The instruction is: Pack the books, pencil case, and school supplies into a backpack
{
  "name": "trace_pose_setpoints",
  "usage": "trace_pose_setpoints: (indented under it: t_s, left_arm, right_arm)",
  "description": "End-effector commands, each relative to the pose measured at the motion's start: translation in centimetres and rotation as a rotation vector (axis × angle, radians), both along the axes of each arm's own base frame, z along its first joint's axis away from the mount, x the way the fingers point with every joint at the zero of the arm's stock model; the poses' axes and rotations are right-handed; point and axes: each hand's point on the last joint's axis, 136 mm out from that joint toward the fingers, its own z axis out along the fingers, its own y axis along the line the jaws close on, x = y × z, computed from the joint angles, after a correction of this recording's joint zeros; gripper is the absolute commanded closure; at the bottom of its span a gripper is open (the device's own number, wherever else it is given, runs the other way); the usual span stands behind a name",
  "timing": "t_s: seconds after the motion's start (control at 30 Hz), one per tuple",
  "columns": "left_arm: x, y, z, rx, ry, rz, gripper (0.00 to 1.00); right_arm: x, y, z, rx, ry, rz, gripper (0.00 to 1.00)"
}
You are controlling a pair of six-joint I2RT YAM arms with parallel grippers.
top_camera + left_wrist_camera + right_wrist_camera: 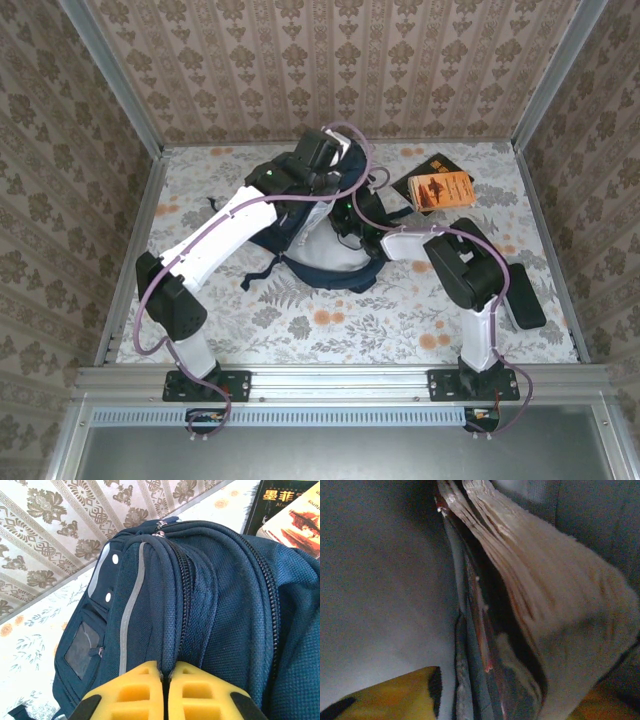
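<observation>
I should next draw the backpack's fabric edge back and down over the backpack's opening point(328, 248), with the book inside, and release it. The opening is below my left gripper and back from it.
The navy backpack point(322, 255) lies mid-table, its top held up. My left gripper point(166, 672) is shut on the fabric edge beside the zipper of the backpack point(215, 605). My right gripper point(510, 700) is inside the bag against the pale lining point(380, 580). A reddish-covered book point(530, 605) with fanned pages stands between its jaws. The yellow left finger point(395, 695) stands apart from the cover, so the gripper is open. An orange book point(443, 187) lies on a black book point(424, 168) to the right of the bag. The pencil case lies at the right side of the table.
The table has patterned walls on three sides and a metal rail at the near edge. A black oblong pencil case lies beside the right arm's base. Dark straps point(262, 275) trail from the bag toward the left arm.
</observation>
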Motion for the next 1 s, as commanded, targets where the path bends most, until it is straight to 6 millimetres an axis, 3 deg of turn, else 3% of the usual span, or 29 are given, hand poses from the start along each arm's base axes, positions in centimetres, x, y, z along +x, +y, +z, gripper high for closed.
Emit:
trace_pose_setpoints:
  t_s: [0.0, 0.33, 0.57, 0.6, 0.8, 0.97]
  left_arm:
    - [0.5, 1.2, 5.6, -0.146, -0.104, 0.051, 0.93]
    - [2.3, 3.1, 2.6, -0.125, -0.048, 0.087, 0.94]
    - [2.3, 4.2, 1.4, -0.128, -0.015, 0.09, 0.94]
    - [2.2, 4.4, 1.3, -0.125, -0.015, 0.093, 0.94]
    - [1.5, 5.9, 0.7, -0.073, -0.017, 0.085, 0.94]
    - [-1.5, 5.9, -1.8, -0.014, 0.072, -0.05, 0.95]
  right_arm:
    - [-1.5, -1.2, 3.0, 0.041, -0.023, 0.031, 0.45]
    - [-8.2, -3.5, 5.0, 0.08, 0.138, 0.098, 0.45]
    - [-11.8, -6.9, 4.1, -0.058, 0.15, 0.114, 0.48]
    - [-12.2, -7.4, 5.2, -0.081, 0.116, 0.126, 0.5]
    - [-13.2, -12.3, 6.8, -0.379, 0.051, 0.119, 0.47]
    - [-12.0, -17.9, 5.9, -0.613, 0.112, 0.093, 0.39]
